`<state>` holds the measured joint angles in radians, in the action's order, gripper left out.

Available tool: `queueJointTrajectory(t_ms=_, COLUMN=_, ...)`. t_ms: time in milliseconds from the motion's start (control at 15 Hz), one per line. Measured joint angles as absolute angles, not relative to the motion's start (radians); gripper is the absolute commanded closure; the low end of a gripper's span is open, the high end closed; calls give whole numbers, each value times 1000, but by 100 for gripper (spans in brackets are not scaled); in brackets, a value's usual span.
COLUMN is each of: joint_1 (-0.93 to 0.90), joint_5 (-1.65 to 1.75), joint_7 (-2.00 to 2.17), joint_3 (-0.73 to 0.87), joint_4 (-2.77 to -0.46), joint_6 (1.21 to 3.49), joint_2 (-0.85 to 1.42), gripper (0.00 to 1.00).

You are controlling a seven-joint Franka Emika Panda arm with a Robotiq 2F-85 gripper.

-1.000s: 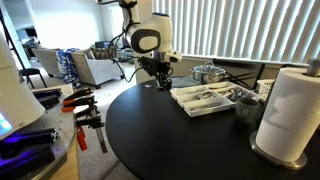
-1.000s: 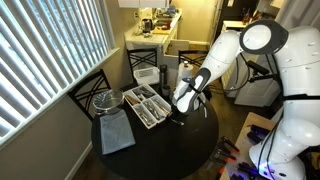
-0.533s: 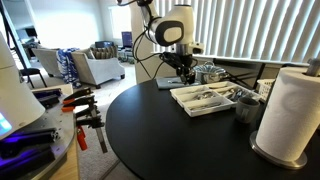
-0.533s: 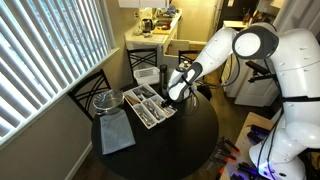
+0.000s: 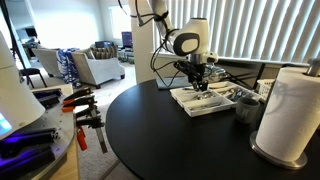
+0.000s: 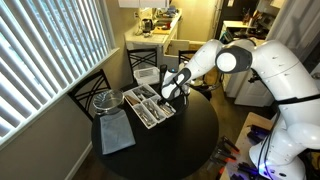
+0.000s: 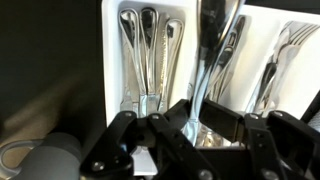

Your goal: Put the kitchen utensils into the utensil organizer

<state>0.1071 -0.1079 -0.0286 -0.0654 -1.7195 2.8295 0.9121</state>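
The gripper shifts toward the left in the wrist view next and lowers the silver utensil [image 7: 210, 50] over the organizer's section of silver handles.
The white utensil organizer [image 5: 202, 100] [image 6: 150, 105] [image 7: 116, 40] lies on the round black table. My gripper [image 7: 196, 112] is shut on a silver utensil [image 7: 210, 50], a slim metal piece that hangs from the jaws over a middle compartment. In both exterior views the gripper [image 5: 199, 84] [image 6: 166, 93] hovers just above the organizer. Several silver knives [image 7: 147, 50] lie in the left compartment, and forks [image 7: 280, 55] lie in the right one.
A shiny metal pot [image 5: 207, 72] [image 6: 106, 100] stands behind the organizer. A dark grey cup [image 5: 246, 107] and a paper towel roll [image 5: 291, 115] stand beside it. A grey cloth [image 6: 116, 134] lies on the table. Orange-and-black clamps [image 5: 82, 110] lie on a side table.
The arm has moved from just beside the organizer to above it, carrying the silver utensil.
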Motion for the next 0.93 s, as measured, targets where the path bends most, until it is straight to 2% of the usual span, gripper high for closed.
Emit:
queueJointTrajectory(t_ms=467, joint_1=94, joint_5=-108, joint_7=-10, joint_3=-15, joint_4=-1549, joint_6=2829, joint_2=1056, gripper=95)
queueJointTrajectory(t_ms=533, joint_1=89, joint_5=-108, joint_7=-4, joint_3=-8, joint_4=-1530, joint_6=2829, joint_2=1068, gripper=55)
queueJointTrajectory(t_ms=600, joint_1=85, joint_5=-108, joint_7=4, joint_3=-2, joint_4=-1512, joint_6=2829, joint_2=1081, gripper=53)
queueJointTrajectory(t_ms=733, joint_1=76, joint_5=-108, joint_7=23, joint_3=6, joint_4=-1481, joint_6=2829, joint_2=1104, gripper=43)
queueJointTrajectory(t_ms=933, joint_1=60, joint_5=-108, joint_7=42, joint_3=20, joint_4=-1461, joint_6=2832, joint_2=1120, gripper=23)
